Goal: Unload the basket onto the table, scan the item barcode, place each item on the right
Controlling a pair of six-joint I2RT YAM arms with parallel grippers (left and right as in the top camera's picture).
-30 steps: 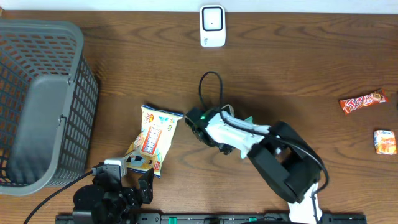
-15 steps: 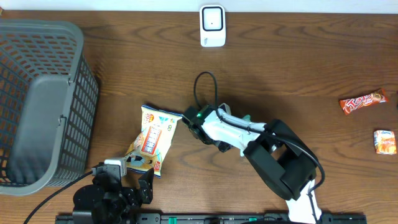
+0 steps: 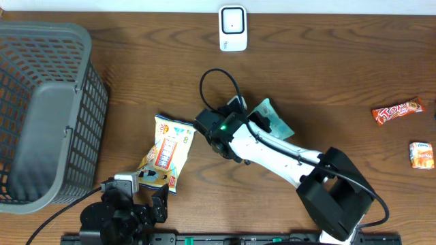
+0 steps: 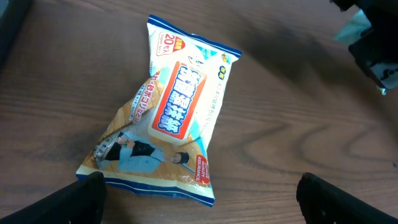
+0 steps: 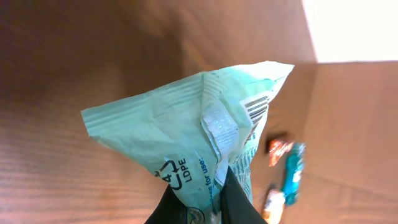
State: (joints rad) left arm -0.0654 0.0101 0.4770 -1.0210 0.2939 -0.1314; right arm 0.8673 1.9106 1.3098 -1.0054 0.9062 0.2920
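Observation:
My right gripper will next move outward to the white scanner's window (image 3: 233, 20) to show it the packet's printed barcode, and then it will let go of the packet there.
My right gripper (image 3: 246, 114) (image 5: 208, 210) is shut on a mint-green packet (image 3: 270, 118) (image 5: 193, 134), held off the wooden table near its middle. In the right wrist view the packet's back seam faces the camera, with a barcode (image 5: 258, 106) near its upper right edge. The white scanner (image 3: 232, 28) stands at the table's far edge, beyond the packet. My left gripper (image 3: 136, 194) (image 4: 208, 210) is open at the near edge, its fingers straddling the bottom corner of a yellow and white snack bag (image 3: 168, 151) (image 4: 171, 115) without touching it.
A grey mesh basket (image 3: 41, 116) fills the left side. At the far right lie an orange candy bar (image 3: 396, 111) and a small orange packet (image 3: 422, 154). A black cable (image 3: 216, 85) loops up from the right wrist.
The right gripper closed on the green packet and raised it toward the back, so the packet now shows beside the wrist. The left arm and snack bag stayed put.

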